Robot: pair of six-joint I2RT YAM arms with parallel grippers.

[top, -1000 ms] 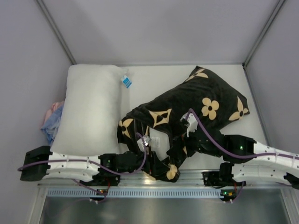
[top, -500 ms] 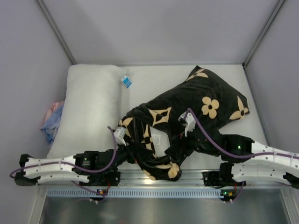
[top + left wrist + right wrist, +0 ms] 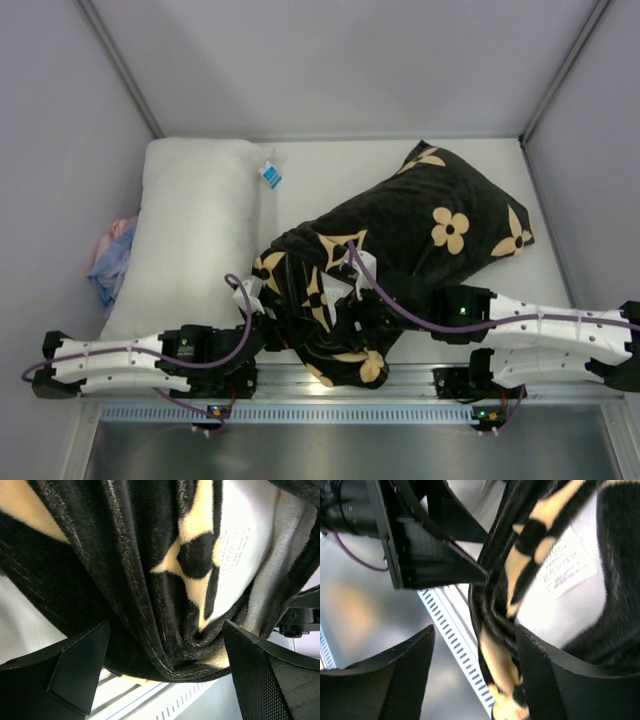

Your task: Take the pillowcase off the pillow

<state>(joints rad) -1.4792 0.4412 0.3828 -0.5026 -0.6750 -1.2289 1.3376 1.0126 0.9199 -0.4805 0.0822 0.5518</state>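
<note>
The left gripper lowers over the bunched fold (image 3: 298,314) (image 3: 154,627) beside the opening and closes next. That fold lies below it and already runs between its spread fingers.
The black pillowcase (image 3: 420,225) with tan flower and star prints lies on the table's right half, its open end bunched toward the front edge. The white pillow (image 3: 335,298) shows inside the opening, with a printed label on it (image 3: 240,545) (image 3: 570,562). My left gripper (image 3: 262,303) is open at the left of the opening, and its fingers (image 3: 75,670) stand wide on either side of the folded hem (image 3: 170,645). My right gripper (image 3: 350,302) is open over the opening, with the hem (image 3: 500,645) hanging between its fingers (image 3: 555,680), close to the right one.
A second white pillow (image 3: 195,235) with a blue tag (image 3: 268,176) lies bare on the left half. A pink-blue cloth bundle (image 3: 110,255) sits against the left wall. The slotted metal rail (image 3: 330,385) runs along the front edge under the hem.
My left gripper has drawn back left from the middle of the opening to its left side. My right gripper has moved left across the pillowcase to the opening. The hem is more bunched.
</note>
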